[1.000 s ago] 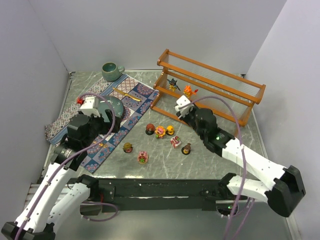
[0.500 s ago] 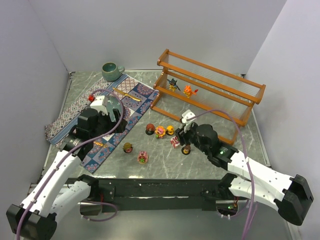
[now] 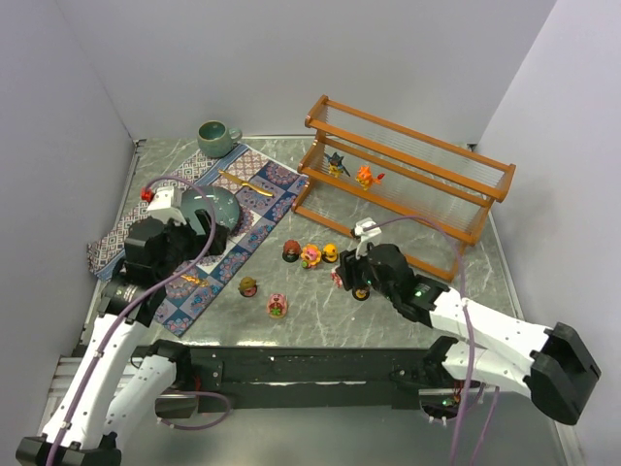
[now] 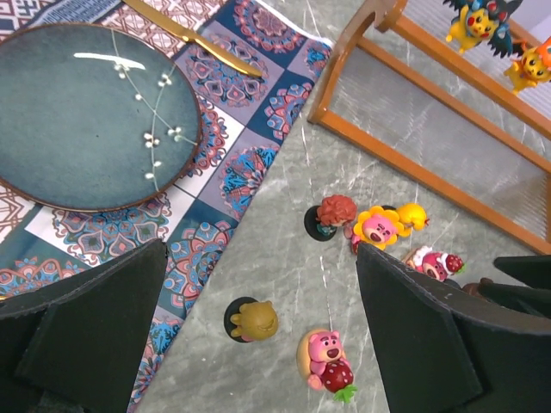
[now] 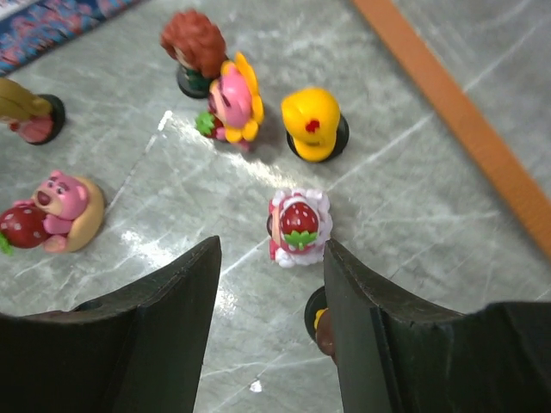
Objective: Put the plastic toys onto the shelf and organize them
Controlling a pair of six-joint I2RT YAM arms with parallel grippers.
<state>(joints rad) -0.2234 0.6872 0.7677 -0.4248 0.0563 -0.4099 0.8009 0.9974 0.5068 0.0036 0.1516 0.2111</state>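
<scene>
My right gripper goes down next onto the red strawberry [image 5: 299, 221] of the pink strawberry toy, which is below its open fingers, since their gap lines up with it.
The wooden shelf [image 3: 408, 170] stands at the back right. A dark spiky toy [image 3: 337, 163] and an orange toy [image 3: 366, 177] stand on it. Several toys stand on the table: red-haired [image 3: 291, 250], pink flower [image 3: 310, 255], yellow [image 3: 330, 253], white strawberry [image 3: 340, 276], tan bear [image 3: 248, 286], pink bear [image 3: 277, 305]. My right gripper [image 5: 269, 258] is open and low, just short of the strawberry toy [image 5: 297, 225]. A brown toy [image 5: 323, 327] is half hidden by its right finger. My left gripper [image 4: 258, 258] is open and empty, high above the tan bear [image 4: 250, 320].
A patterned cloth mat [image 3: 243, 209] lies at the left with a blue plate [image 3: 218, 204] and a gold knife [image 3: 238, 181] on it. A green mug [image 3: 217, 138] stands at the back left. Grey walls close in the left and right sides.
My right gripper came away from the shelf and dropped to the toys on the table. My left arm swung right, then drew back to the left.
</scene>
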